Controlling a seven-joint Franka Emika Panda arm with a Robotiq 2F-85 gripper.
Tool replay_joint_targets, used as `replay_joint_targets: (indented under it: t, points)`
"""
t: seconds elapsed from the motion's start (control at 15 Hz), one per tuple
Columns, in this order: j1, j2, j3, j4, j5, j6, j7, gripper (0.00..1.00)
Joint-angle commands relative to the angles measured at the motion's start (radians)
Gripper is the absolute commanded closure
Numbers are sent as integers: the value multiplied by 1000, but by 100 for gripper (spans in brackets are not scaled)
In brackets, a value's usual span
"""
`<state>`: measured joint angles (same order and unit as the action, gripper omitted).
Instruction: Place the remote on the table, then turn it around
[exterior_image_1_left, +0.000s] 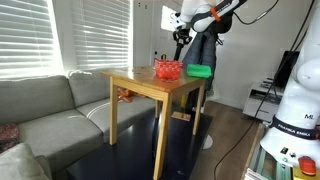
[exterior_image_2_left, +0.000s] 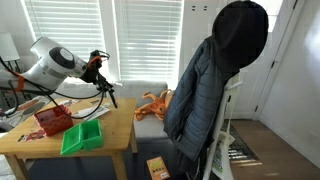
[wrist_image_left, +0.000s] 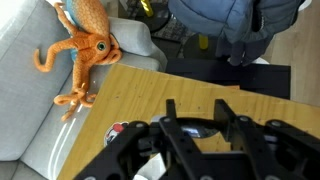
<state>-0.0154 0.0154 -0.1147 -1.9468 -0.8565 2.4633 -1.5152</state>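
Note:
My gripper holds the remote (exterior_image_2_left: 108, 93), which hangs steeply from the fingers, so next it will lower and tilt toward the bare wood of the table below and let the remote go flat there.
The light-wood table (exterior_image_1_left: 140, 85) stands beside the sofa and also shows in an exterior view (exterior_image_2_left: 112, 142) and in the wrist view (wrist_image_left: 130, 90). My gripper (exterior_image_2_left: 100, 72) hangs above the table's far edge, also seen in an exterior view (exterior_image_1_left: 181, 38). It is shut on the black remote (exterior_image_2_left: 108, 93), which hangs down from the fingers, clear of the tabletop. In the wrist view the remote (wrist_image_left: 195, 127) shows as a dark glossy shape between the two fingers of the gripper (wrist_image_left: 199, 112), over the wood.
A red basket (exterior_image_1_left: 167, 69) (exterior_image_2_left: 52, 120) and a green tray (exterior_image_1_left: 200, 70) (exterior_image_2_left: 82, 137) sit on the table. An orange octopus toy (wrist_image_left: 85, 40) lies on the grey sofa (exterior_image_1_left: 50, 110). A dark jacket (exterior_image_2_left: 215, 80) hangs on a coat stand by the table.

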Motion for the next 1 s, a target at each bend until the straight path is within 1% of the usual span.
replay_joint_targets:
  t: [0.0, 0.27, 0.47, 0.67, 0.93]
  points:
    - [-5, -7, 31, 4, -200, -18, 126, 83]
    - [3, 10, 57, -3, -386, -39, 244, 83]
    - [9, 38, 73, 1, -513, -47, 369, 83]
    - [16, 75, 88, -3, -602, -76, 469, 83]
    - [20, 115, 103, -17, -678, -96, 563, 83]
